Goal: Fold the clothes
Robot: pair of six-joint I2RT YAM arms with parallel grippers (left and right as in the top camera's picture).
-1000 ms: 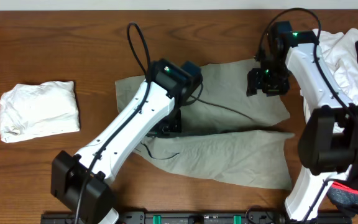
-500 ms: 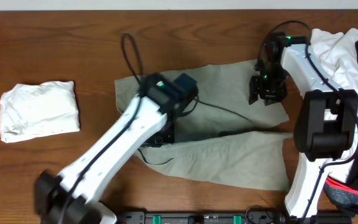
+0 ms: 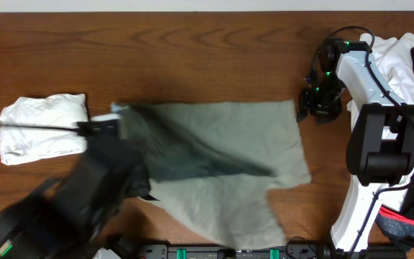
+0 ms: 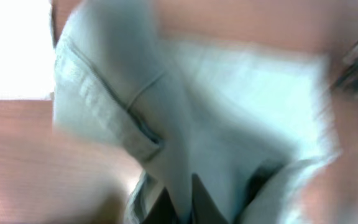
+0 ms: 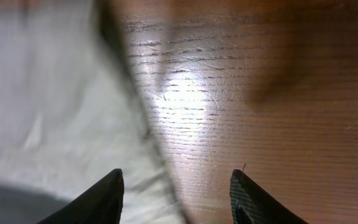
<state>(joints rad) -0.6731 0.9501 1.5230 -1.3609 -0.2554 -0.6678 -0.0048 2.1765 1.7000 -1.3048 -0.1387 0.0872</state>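
The left gripper carries the khaki fold away from my base next, then releases it on the wood beyond the shorts.
The clothes in hand are khaki-beige shorts (image 3: 221, 144), spread across the middle of the table with a darker fold running through them. My left arm (image 3: 95, 191) is a dark blur at the front left. In the left wrist view my left gripper (image 4: 180, 204) is shut on a ridge of the khaki cloth (image 4: 229, 106), and a seamed hem shows at the left. My right gripper (image 3: 315, 108) hovers at the shorts' far right edge. In the right wrist view the right gripper (image 5: 178, 186) is open, with the cloth edge (image 5: 55, 93) below its left finger and bare wood under the right one.
A folded white garment (image 3: 45, 128) lies at the left, close to the shorts' left corner. A pile of white and black clothes (image 3: 401, 54) sits at the far right, with a red-trimmed piece (image 3: 408, 224) at the front right. Brown wooden table (image 3: 192, 50) lies beyond.
My left arm has swung fast to the front left, dragging the shorts leftward and bunching the two legs together. The right gripper has narrowed a little and now sits at the cloth's right edge.
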